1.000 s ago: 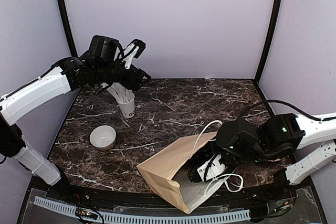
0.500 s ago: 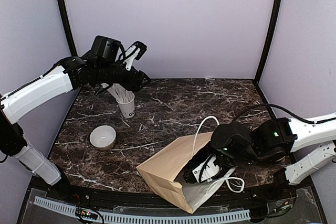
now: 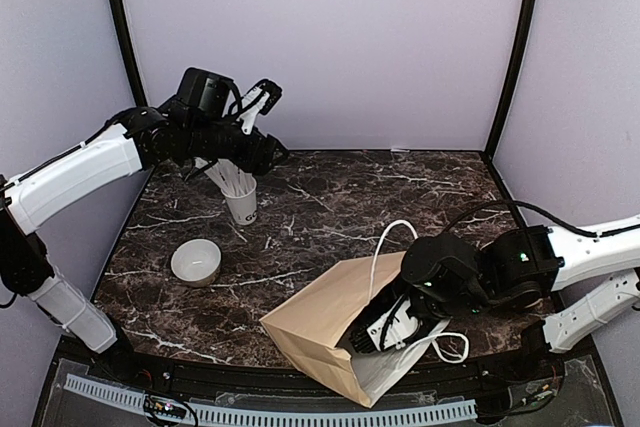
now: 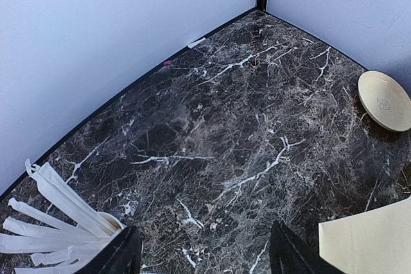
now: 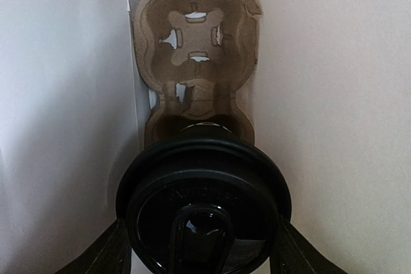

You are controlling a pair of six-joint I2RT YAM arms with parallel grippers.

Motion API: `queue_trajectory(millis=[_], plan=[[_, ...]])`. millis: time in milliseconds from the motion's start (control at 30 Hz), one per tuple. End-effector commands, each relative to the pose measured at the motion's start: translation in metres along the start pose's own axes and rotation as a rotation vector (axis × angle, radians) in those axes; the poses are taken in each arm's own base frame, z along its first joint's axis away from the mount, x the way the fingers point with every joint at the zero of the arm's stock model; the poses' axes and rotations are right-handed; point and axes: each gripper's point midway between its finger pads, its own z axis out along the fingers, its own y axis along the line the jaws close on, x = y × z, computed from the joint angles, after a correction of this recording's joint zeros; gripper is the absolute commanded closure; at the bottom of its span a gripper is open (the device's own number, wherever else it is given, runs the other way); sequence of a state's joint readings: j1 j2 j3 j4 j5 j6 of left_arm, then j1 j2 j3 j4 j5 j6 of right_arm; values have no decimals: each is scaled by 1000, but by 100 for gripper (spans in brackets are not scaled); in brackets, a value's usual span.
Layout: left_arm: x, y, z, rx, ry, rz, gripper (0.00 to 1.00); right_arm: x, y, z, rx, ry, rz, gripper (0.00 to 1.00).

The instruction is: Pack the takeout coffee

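Note:
The bag is on its side. My right gripper will therefore swing upright left in the top view and release the coffee in the carrier's nearer hollow (image 5: pixel 172 126).
The brown paper bag (image 3: pixel 320 332) lies on its side at the front of the table, its mouth facing right. My right gripper (image 3: pixel 385 325) reaches into that mouth. In the right wrist view the gripper (image 5: pixel 203 255) is shut on the takeout coffee, whose round black lid (image 5: pixel 203 197) fills the space between the two fingers (image 5: pixel 109 255). A cardboard cup carrier (image 5: pixel 192 49) lies at the far end of the bag, just beyond the cup. The cup is hidden in the top view. My left gripper (image 3: pixel 262 97) is open and empty, held high at the back left.
A white cup of white sticks (image 3: pixel 240 202) stands at the back left, below the left gripper (image 4: pixel 205 258); it also shows in the left wrist view (image 4: pixel 51 235). A white bowl (image 3: pixel 196 261) sits left of the bag. The bag's white handles (image 3: pixel 395 237) loop by the right arm.
My right gripper has pushed left, deeper into the bag's mouth with the coffee. The bag's handle has shifted slightly. The left arm has barely moved.

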State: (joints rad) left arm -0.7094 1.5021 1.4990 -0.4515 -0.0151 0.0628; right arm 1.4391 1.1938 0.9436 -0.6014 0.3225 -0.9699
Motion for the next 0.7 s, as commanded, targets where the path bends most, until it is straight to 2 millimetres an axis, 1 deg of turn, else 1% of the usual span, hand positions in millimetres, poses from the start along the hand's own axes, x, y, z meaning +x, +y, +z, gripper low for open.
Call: queue_trajectory(millis=[0,133,300,433,667], plan=[[-12,0,-7,19,-24,-12,29,-6,-6,-4,13,-37,-11,53],[-11,-3,-5,35,-21,-10,29,-8,-5,-1,-1,-37,-20,53],[-12,-2,-5,37,-18,-6,29,-2,-12,7,35,-1,-10,52],[-12,-2,-3,41,-16,-9,29,1,-14,13,25,11,-11,52],[-17,-2,-3,45,-18,-8,29,0,-19,18,-6,11,-9,52]])
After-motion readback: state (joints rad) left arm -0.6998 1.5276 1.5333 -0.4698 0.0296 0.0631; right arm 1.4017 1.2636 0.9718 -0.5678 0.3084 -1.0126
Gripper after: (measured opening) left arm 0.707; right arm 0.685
